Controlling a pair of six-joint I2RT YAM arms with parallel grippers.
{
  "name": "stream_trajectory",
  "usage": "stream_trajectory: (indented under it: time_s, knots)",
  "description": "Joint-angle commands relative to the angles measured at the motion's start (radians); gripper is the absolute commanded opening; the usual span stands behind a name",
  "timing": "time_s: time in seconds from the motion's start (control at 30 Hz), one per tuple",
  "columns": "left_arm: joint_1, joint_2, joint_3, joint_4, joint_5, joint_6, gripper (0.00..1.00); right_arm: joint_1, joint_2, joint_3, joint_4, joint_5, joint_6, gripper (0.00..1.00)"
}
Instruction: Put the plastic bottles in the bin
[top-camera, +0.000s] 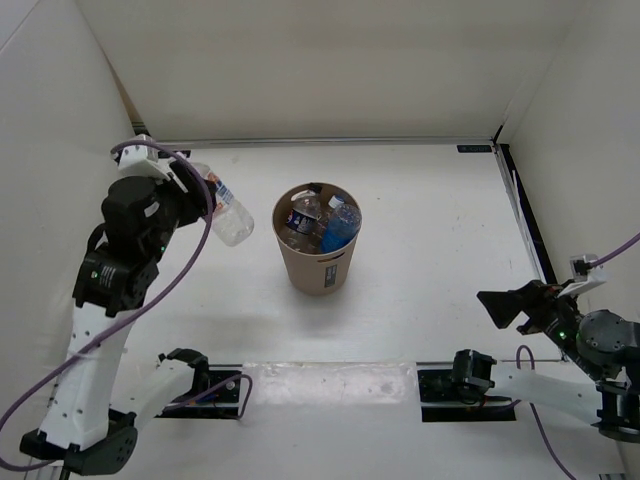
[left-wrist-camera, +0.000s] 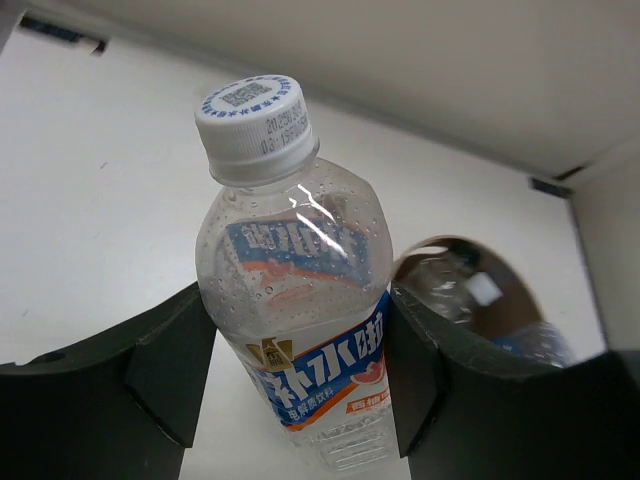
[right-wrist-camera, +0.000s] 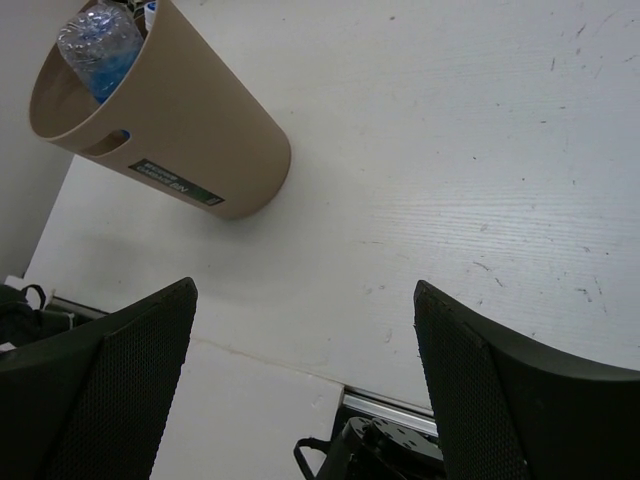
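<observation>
The left gripper moves to the right in the top view next, over the bin's opening (top-camera: 317, 220) (left-wrist-camera: 472, 288), and lowers to release, because its bottle hangs outside the bin.
The tan bin (top-camera: 318, 265) stands upright mid-table with three bottles inside, one with a blue label (top-camera: 340, 228). It also shows in the right wrist view (right-wrist-camera: 190, 130) and behind the held bottle in the left wrist view (left-wrist-camera: 505, 290). My left gripper (left-wrist-camera: 292, 375) is shut on a clear bottle (left-wrist-camera: 300, 300) with a white cap and a blue and orange label. It holds that bottle (top-camera: 228, 212) in the air just left of the bin. My right gripper (right-wrist-camera: 305, 375) is open and empty at the near right (top-camera: 500, 306).
White walls enclose the table on the left, back and right. A black strip (top-camera: 528, 220) runs along the right wall. Two black mounts (top-camera: 470, 375) sit at the near edge beside a white plate (top-camera: 330, 382).
</observation>
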Motion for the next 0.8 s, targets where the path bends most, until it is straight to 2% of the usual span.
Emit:
stream_trajectory:
  time_s: [0.0, 0.3, 0.43, 0.47, 0.57, 0.77]
  knots:
    - [-0.061, -0.021, 0.029, 0.174, 0.077, 0.051, 0.36, -0.02, 0.04, 0.014, 0.041, -0.001, -0.019, 0.9]
    - [-0.305, 0.111, 0.084, 0.331, 0.028, 0.189, 0.37, -0.029, 0.069, 0.017, 0.031, 0.01, -0.008, 0.9]
    - [-0.394, 0.229, 0.184, 0.264, -0.001, 0.27, 0.37, -0.032, 0.083, 0.017, 0.031, 0.009, -0.015, 0.9]
    - [-0.42, 0.246, 0.187, 0.26, -0.049, 0.279, 0.37, -0.034, 0.093, 0.019, 0.031, 0.007, -0.015, 0.9]
    - [-0.448, 0.243, 0.114, 0.343, -0.069, 0.304, 0.37, -0.038, 0.116, 0.02, 0.034, -0.005, -0.025, 0.9]
    - [-0.494, 0.282, 0.043, 0.383, -0.122, 0.362, 0.37, -0.08, 0.133, 0.013, 0.066, -0.036, -0.066, 0.9]
